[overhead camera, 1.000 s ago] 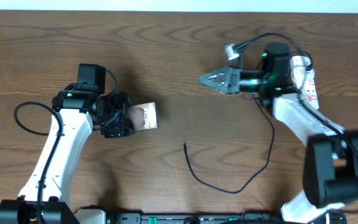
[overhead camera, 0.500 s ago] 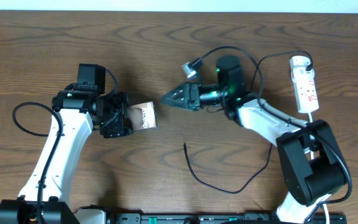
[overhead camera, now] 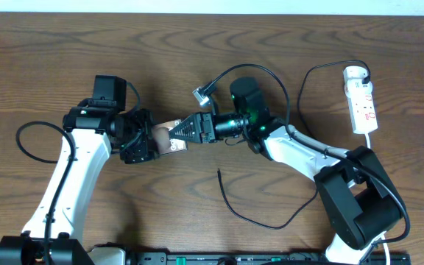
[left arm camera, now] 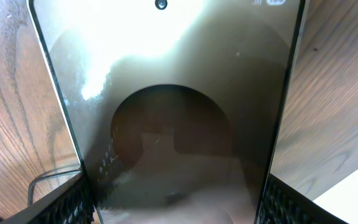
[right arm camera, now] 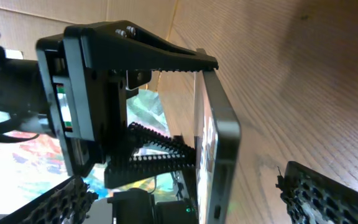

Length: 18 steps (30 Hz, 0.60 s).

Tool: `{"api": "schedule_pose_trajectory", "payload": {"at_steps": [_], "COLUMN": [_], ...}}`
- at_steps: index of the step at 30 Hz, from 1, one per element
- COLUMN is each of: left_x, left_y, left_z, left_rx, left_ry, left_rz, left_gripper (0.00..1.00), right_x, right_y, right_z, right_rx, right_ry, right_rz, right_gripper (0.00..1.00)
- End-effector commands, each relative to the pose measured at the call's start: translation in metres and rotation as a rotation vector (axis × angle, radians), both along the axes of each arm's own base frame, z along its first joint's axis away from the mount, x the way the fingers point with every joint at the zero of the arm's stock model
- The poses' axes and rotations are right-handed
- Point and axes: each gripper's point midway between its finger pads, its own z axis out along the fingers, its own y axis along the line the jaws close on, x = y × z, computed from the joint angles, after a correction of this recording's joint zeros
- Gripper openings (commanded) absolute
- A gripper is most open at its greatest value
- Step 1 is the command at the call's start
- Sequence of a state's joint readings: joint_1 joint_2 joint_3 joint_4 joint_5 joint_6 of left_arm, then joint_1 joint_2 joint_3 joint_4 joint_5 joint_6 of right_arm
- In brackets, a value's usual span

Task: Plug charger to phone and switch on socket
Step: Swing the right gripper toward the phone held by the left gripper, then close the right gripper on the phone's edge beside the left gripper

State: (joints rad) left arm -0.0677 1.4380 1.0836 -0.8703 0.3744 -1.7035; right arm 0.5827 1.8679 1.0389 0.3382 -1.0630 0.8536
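Next, my right gripper moves toward the left gripper, deeper over the phone's loose end, and closes, since that end shows edge-on between my open fingers.
My left gripper is shut on the phone and holds it left of the table's centre. In the left wrist view the phone's dark reflective face fills the frame between my fingers. My right gripper is open, with its fingers either side of the phone's free end. In the right wrist view the phone shows edge-on between my open fingers. The charger, a thin black cable, lies loose on the table with its plug end free. The socket lies at the far right.
The wooden table extends all round. The charger cable curves up under my right arm toward the socket. The right arm's own thicker cable loops above its wrist.
My right arm has swung left from beside the socket across the table to the phone. The left arm, the phone and the charger have stayed where they were.
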Motion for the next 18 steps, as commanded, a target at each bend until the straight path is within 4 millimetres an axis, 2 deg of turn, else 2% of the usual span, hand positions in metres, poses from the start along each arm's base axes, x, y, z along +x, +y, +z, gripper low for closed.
{"api": "schedule_pose_trajectory", "payload": {"at_steps": [1, 10, 15, 18], "left_x": [0.007, 0.013, 0.013, 0.013], "left_y": [-0.007, -0.023, -0.024, -0.024], "left_z": [0.016, 0.02, 0.02, 0.02], "left_rx": [-0.013, -0.028, -0.031, -0.031], "left_ry": [-0.041, -0.076, -0.074, -0.074], "left_rz": [0.017, -0.002, 0.002, 0.002], "left_gripper": [0.07, 0.07, 0.07, 0.07], "right_x": [0.0, -0.006, -0.005, -0.005], "right_y": [0.009, 0.016, 0.016, 0.016], "right_z": [0.003, 0.002, 0.001, 0.001], "right_rx": [-0.001, -0.01, -0.012, -0.013], "right_ry": [-0.02, -0.026, -0.027, -0.027], "right_rz": [-0.005, 0.0, -0.003, -0.006], "right_gripper": [0.96, 0.93, 0.89, 0.82]}}
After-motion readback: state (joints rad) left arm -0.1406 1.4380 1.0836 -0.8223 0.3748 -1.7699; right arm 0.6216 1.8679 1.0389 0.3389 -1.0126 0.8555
